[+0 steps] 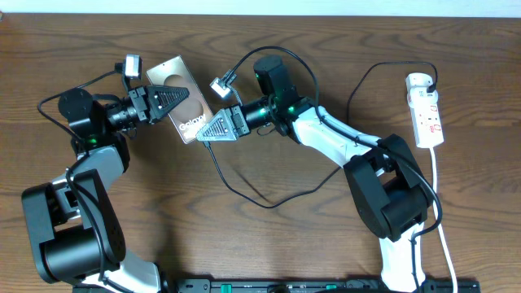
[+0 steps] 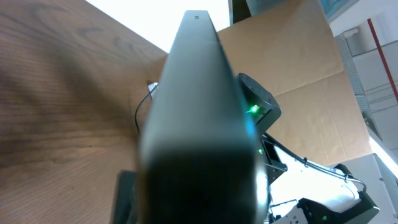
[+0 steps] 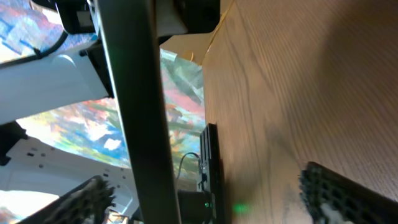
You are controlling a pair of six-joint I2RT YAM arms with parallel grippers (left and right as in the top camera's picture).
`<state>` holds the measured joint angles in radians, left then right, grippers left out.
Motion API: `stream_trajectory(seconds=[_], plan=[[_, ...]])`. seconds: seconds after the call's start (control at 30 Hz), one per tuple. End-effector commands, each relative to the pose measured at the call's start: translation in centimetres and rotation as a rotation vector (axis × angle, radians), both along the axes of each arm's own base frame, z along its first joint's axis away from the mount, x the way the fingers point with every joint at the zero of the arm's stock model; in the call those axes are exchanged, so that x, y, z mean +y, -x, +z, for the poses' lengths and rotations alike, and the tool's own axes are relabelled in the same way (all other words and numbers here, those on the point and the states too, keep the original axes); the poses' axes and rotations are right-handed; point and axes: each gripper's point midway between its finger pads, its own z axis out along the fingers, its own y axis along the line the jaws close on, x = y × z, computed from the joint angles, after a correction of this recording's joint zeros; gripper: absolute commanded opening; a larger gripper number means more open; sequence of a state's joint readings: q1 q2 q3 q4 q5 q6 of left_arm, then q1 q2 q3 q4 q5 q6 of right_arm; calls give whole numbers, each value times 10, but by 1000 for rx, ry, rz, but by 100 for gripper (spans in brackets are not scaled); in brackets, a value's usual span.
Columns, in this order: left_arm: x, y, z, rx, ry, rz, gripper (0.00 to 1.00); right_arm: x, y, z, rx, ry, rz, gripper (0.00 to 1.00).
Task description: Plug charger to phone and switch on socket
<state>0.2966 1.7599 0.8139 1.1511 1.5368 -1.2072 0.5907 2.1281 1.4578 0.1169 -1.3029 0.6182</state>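
Observation:
The charger cable already meets the lower end of the phone (image 1: 173, 73), so next my left gripper should go down and move back to release it on the bare tabletop below.
The tan-brown phone (image 1: 173, 73) with white "Galaxy" print is held tilted over the table at the left of centre. My left gripper (image 1: 172, 103) is shut on it. In the left wrist view the phone (image 2: 199, 93) fills the middle, running away from the jaws (image 2: 199, 202). My right gripper (image 1: 210, 129) is open at the phone's lower end, and in the right wrist view its fingers (image 3: 205, 180) straddle the phone's dark edge (image 3: 130, 93). The black charger cable (image 1: 244, 194) runs from that end across the table towards the socket (image 1: 426, 114). Its plug tip is hidden.
The white power strip lies at the far right with red switches, a white adapter (image 1: 430, 82) in its top outlet and a white cord (image 1: 440, 203) running towards the front edge. The cable loops over the table's middle. Cardboard (image 2: 292, 68) stands behind the table.

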Motion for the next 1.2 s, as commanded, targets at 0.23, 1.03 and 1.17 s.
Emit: stream_trajectory(seconds=[0.23,1.03,1.17], plan=[[13,2,7,-28,-13,12,7,-1,-6,2,-16,-3,-16,99],[82,-7,-99,366,-73,379,7,-57,-70,-26,-108,91,-224,99],[77,6,-120,426,-126,370,7,-78,-82,-60,-106,258,-317,99]])
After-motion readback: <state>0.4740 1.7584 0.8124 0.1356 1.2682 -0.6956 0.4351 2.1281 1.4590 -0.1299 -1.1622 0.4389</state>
